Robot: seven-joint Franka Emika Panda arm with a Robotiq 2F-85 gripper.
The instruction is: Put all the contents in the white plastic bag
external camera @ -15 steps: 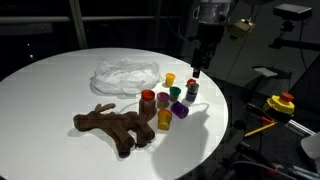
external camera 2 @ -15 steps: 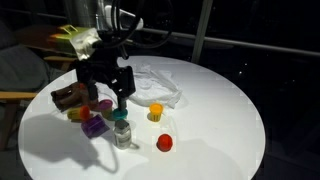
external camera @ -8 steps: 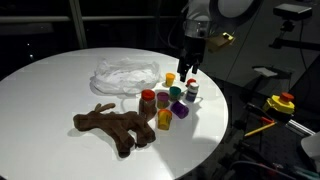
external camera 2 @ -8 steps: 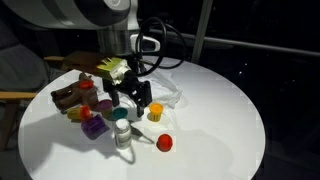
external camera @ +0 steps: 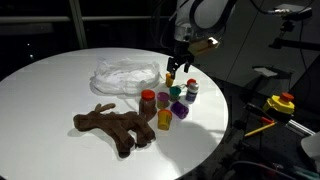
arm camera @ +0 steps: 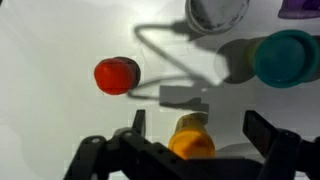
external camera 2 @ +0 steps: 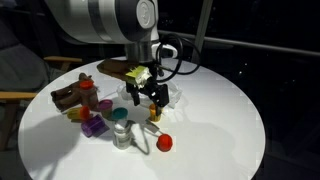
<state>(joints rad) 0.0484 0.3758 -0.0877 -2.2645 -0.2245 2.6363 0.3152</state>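
The jar stands upright below, a little farther outward than my open fingers, so my gripper will next move outward and slightly down around the orange jar's upper part [external camera 2: 154, 110] [arm camera: 192, 144], fingers passing on both sides.
The orange jar [arm camera: 190, 141] stands a little farther outward than the spread fingers of my open gripper [arm camera: 198, 128]; the jaws are apart and not yet around it. In both exterior views the gripper [external camera: 172, 67] [external camera 2: 148, 97] hangs low near this orange jar [external camera: 170, 79] [external camera 2: 155, 112], at the edge of the white plastic bag [external camera: 125, 73] [external camera 2: 168, 86]. A red ball [arm camera: 116, 75] [external camera 2: 164, 143] stands apart on the table. Green [external camera 2: 120, 115], white [external camera 2: 121, 136] and purple [external camera 2: 93, 126] jars cluster nearby. The brown plush toy [external camera: 114, 127] [external camera 2: 70, 96] lies beyond them.
Everything rests on a round white table [external camera: 50, 90] [external camera 2: 220, 130]. More jars, red-lidded [external camera: 148, 100] and yellow [external camera: 164, 119], stand next to the plush. A yellow-and-red object [external camera: 280, 103] sits off the table beside cables. A chair [external camera 2: 20, 80] stands past the table edge.
The gripper has moved away from the jar cluster toward the bag and come down close to the orange jar. Its jaws have stayed open. The jars and plush have not moved.
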